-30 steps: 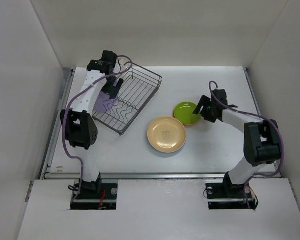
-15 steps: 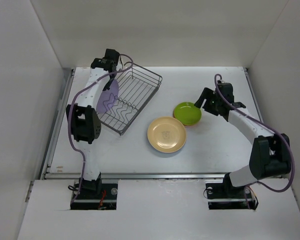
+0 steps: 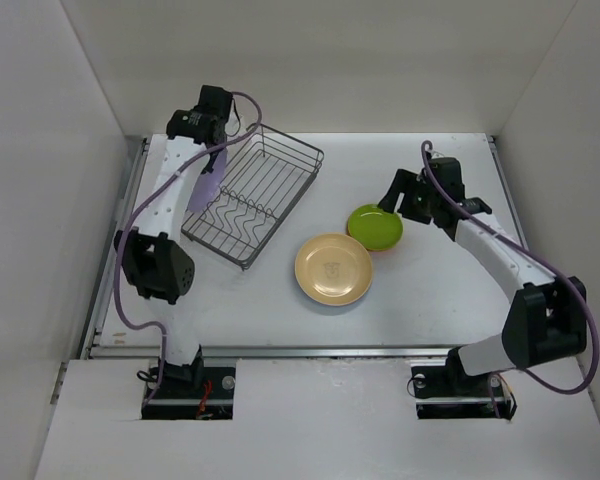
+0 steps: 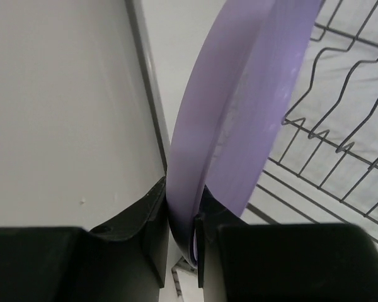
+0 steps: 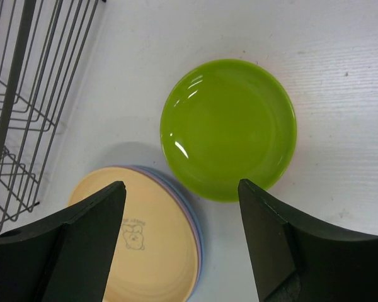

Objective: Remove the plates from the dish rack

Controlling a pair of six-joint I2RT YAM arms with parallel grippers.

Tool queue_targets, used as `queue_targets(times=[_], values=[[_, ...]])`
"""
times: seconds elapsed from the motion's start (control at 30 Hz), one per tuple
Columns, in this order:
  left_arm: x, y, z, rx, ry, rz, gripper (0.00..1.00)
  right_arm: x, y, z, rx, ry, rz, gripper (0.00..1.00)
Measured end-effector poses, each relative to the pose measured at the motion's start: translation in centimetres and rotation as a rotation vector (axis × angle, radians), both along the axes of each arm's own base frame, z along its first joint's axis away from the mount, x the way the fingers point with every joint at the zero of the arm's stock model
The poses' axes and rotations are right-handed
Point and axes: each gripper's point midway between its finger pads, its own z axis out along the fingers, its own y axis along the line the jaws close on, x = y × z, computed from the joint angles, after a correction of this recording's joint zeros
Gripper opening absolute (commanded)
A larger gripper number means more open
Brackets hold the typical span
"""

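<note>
I should lift my left gripper over the rack's dividers next, turn the plate flat, then lower and release it on the tan-yellow plate (image 3: 333, 268), as others are stacked there.
My left gripper (image 3: 212, 158) is shut on the rim of a lavender plate (image 4: 239, 113), which stands on edge at the left side of the dark wire dish rack (image 3: 255, 195). In the top view the plate (image 3: 202, 190) shows as a thin sliver beside the arm. No other plate shows in the rack. A tan-yellow plate (image 3: 333, 268) lies flat mid-table, with blue and lavender rims (image 5: 198, 220) showing under it. A lime green plate (image 5: 230, 129) lies next to it. My right gripper (image 5: 181, 189) hovers open above the near edge of the green plate, holding nothing.
The enclosure's white left wall (image 4: 63, 113) and the table's metal side rail (image 4: 148, 94) are close beside the held plate. The rack's wavy dividers (image 4: 340, 145) run just right of it. White walls ring the table on three sides.
The left gripper closed on the lavender plate, tipped it upright and drew it toward the rack's left side. The right gripper rose and pulled back from the green plate.
</note>
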Motion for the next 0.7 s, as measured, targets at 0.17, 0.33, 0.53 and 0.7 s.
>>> queue_targets(times=[0.17, 0.33, 0.53, 0.7], values=[[-2.4, -2.0, 6.7, -0.081, -0.173, -0.054, 0.0, -2.0, 0.7, 2.2, 0.006, -0.026, 0.032, 0.78], [-6.6, -5.5, 11.2, -0.248, -0.24, -0.206, 0.0, -4.4, 0.4, 6.6, 0.02, -0.122, 0.033, 0.78], [-10.8, -13.1, 9.1, -0.5, -0.038, -0.466, 0.0, -7.7, -1.4, 11.5, 0.039, -0.244, -0.021, 0.79], [-10.8, -22.0, 0.3, -0.638, 0.314, -0.578, 0.0, -10.8, -3.4, 14.6, 0.056, -0.346, -0.105, 0.82]])
